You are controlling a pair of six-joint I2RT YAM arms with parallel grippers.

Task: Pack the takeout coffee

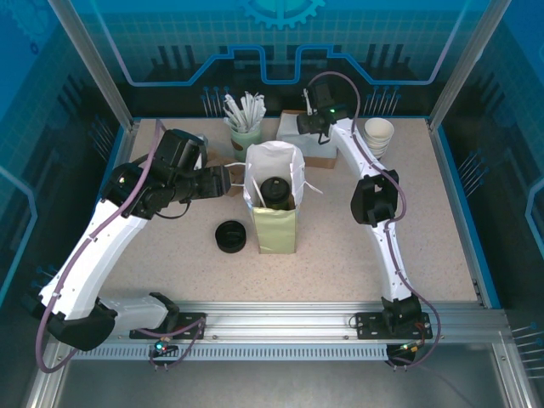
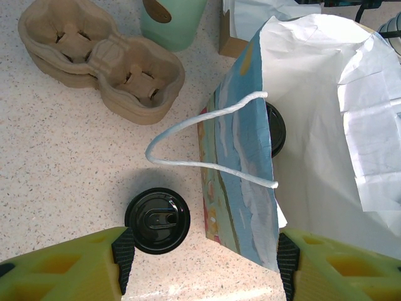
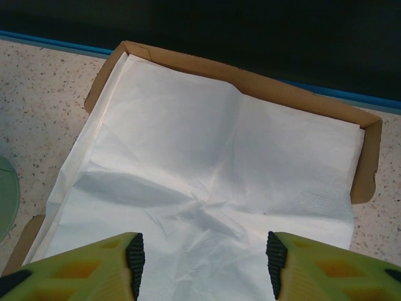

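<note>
The creased middle of the white paper napkin (image 1: 301, 143) lies below the robot's right gripper and its folds offer a pinch, so the gripper will lower onto it next with its fingers open.
The takeout coffee (image 1: 276, 189) stands inside the open white paper bag (image 1: 274, 212) in the middle of the table. Its round black lid (image 2: 276, 129) shows past the bag's printed wall (image 2: 241, 169); its sides are hidden. My left gripper (image 2: 205, 263) is open, just left of the bag, high over the tabletop, with the bag's near top corner close to its right finger. The bag's string handle (image 2: 188, 141) loops out toward it. My right gripper (image 3: 205, 263) hangs open over creased white napkins (image 3: 213, 188) in a cardboard box (image 1: 299, 134) at the back.
A low black stack of lids (image 2: 157, 220) sits on the table left of the bag. Pulp cup carriers (image 2: 100, 63) and a green cup of stirrers (image 1: 246, 127) stand behind it. Stacked lidless cups (image 1: 379, 136) are at the back right.
</note>
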